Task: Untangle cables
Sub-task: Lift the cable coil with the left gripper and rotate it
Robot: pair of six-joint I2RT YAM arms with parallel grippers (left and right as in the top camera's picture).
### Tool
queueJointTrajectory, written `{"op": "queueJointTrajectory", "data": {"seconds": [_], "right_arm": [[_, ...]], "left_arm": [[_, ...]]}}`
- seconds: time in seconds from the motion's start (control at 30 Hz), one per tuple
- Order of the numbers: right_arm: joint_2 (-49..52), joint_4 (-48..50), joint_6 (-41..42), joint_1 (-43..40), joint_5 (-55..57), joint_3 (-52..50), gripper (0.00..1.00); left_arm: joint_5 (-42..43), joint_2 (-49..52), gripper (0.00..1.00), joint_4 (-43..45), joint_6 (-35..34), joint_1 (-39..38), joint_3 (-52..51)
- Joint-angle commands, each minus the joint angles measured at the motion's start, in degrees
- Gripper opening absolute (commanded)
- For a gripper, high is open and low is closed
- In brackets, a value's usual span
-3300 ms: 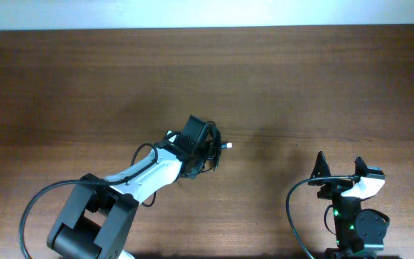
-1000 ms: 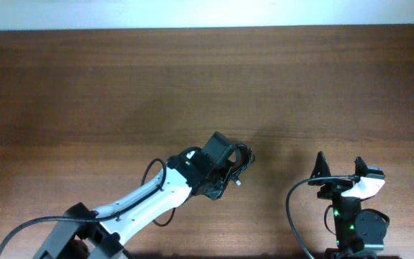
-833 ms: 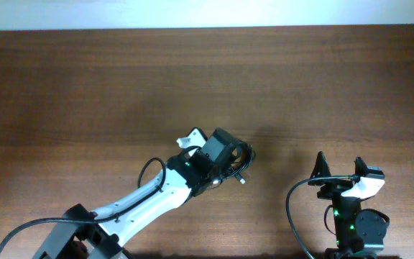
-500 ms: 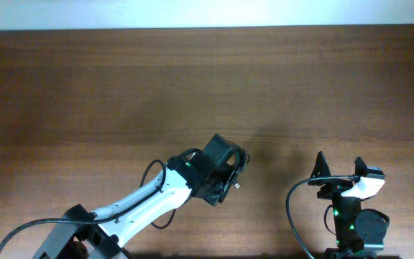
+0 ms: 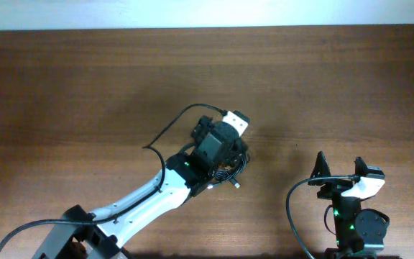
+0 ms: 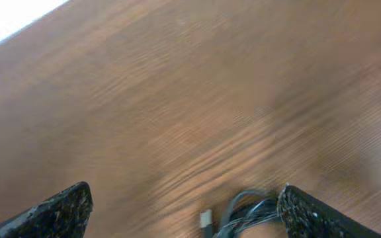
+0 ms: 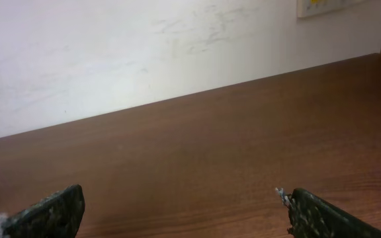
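Note:
The black cable loops beside the pale plug are closer to one open finger than to the other, so I will move my left gripper down and slightly back onto them next.
The cables [image 5: 230, 171] lie as one small knotted black bundle on the brown table [image 5: 85, 86], just right of centre, with a small pale plug [image 5: 236, 185] sticking out. My left arm's wrist [image 5: 214, 144] hangs over the bundle and hides its fingers from above. In the left wrist view my left gripper [image 6: 184, 205] is open, and the cables [image 6: 243, 208] and plug [image 6: 206, 218] lie on the wood low between the fingers, close to the right fingertip [image 6: 309, 215]. My right gripper [image 5: 340, 164] [image 7: 180, 205] stands open over bare wood at the front right, with nothing in it.
A thin black lead [image 5: 171, 126] from the left arm loops up and left of the wrist. A thicker black cable [image 5: 292, 208] curves beside the right arm's base. The table ends at a white wall [image 7: 144, 53] along the far edge.
My left gripper carried the bundle to the right, then opened and let it go. The wrist has tipped upward over it. The right arm has not moved.

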Motion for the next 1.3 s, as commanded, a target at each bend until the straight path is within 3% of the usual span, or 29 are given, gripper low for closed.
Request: {"op": "queueJointTrajectory", "data": {"seconds": [0.0,0.1,0.17,0.23,0.3,0.37,0.43,0.47,0.53,0.6,0.63,0.67,0.7,0.77,0.8,0.83,0.9,0.93,1.1,1.17,1.27], "right_arm": [[-0.2,-0.2,-0.5,0.3,0.4,-0.4,0.99],[-0.2,-0.2,-0.5,0.3,0.4,-0.4,0.99],[-0.2,-0.2,-0.5,0.3,0.4,-0.4,0.99],[-0.2,-0.2,-0.5,0.3,0.4,-0.4,0.99],[-0.2,-0.2,-0.5,0.3,0.4,-0.4,0.99],[-0.2,-0.2,-0.5,0.3,0.4,-0.4,0.99],[-0.2,-0.2,-0.5,0.3,0.4,-0.4,0.98],[-0.2,-0.2,-0.5,0.3,0.4,-0.4,0.99],[-0.2,-0.2,-0.5,0.3,0.4,-0.4,0.99],[-0.2,-0.2,-0.5,0.3,0.4,-0.4,0.99],[-0.2,-0.2,-0.5,0.3,0.4,-0.4,0.99],[-0.2,-0.2,-0.5,0.3,0.4,-0.4,0.99],[-0.2,-0.2,-0.5,0.3,0.4,-0.4,0.99],[-0.2,-0.2,-0.5,0.3,0.4,-0.4,0.99],[-0.2,-0.2,-0.5,0.3,0.4,-0.4,0.99],[-0.2,-0.2,-0.5,0.3,0.4,-0.4,0.99],[-0.2,-0.2,-0.5,0.3,0.4,-0.4,0.99],[-0.2,-0.2,-0.5,0.3,0.4,-0.4,0.99],[-0.2,-0.2,-0.5,0.3,0.4,-0.4,0.99],[-0.2,-0.2,-0.5,0.3,0.4,-0.4,0.99],[-0.2,-0.2,-0.5,0.3,0.4,-0.4,0.99]], "left_arm": [[1.7,3.2,0.8,-3.2,16.7,1.6,0.2],[10.1,7.2,0.69,-3.3,28.4,2.0,0.2],[11.0,11.1,0.62,-3.2,36.5,2.0,0.2],[11.7,13.5,0.57,-2.3,37.2,2.0,0.2],[14.5,15.2,0.41,-1.9,37.7,2.0,0.2],[15.9,16.3,0.04,-0.5,37.7,2.0,0.2],[8.9,15.9,0.0,3.2,37.3,2.0,0.3],[2.7,15.3,0.0,6.0,34.5,2.0,0.4],[-20.9,11.2,0.0,18.3,21.7,2.0,0.5],[-31.8,6.6,0.01,23.0,13.7,2.0,0.5],[-35.4,2.9,0.05,20.3,3.3,2.0,0.4],[-35.2,-0.3,0.13,15.5,-4.1,2.0,0.4],[-34.4,-3.4,0.13,9.1,-12.9,2.0,0.4],[-29.4,-8.6,0.01,-4.3,-30.7,2.0,0.4],[-26.3,-10.4,0.0,-10.0,-38.8,2.3,0.4],[-22.5,-12.0,0.0,-15.0,-46.6,3.0,0.4],[-6.9,-14.9,0.0,-24.7,-68.3,6.6,0.4],[-1.2,-15.1,0.0,-26.8,-74.3,8.4,0.4],[1.8,-15.0,0.0,-28.6,-79.0,9.8,0.4],[2.4,-15.0,0.0,-31.5,-83.9,9.8,0.4],[6.1,-15.0,0.0,-34.4,-84.0,9.8,0.4]]}}
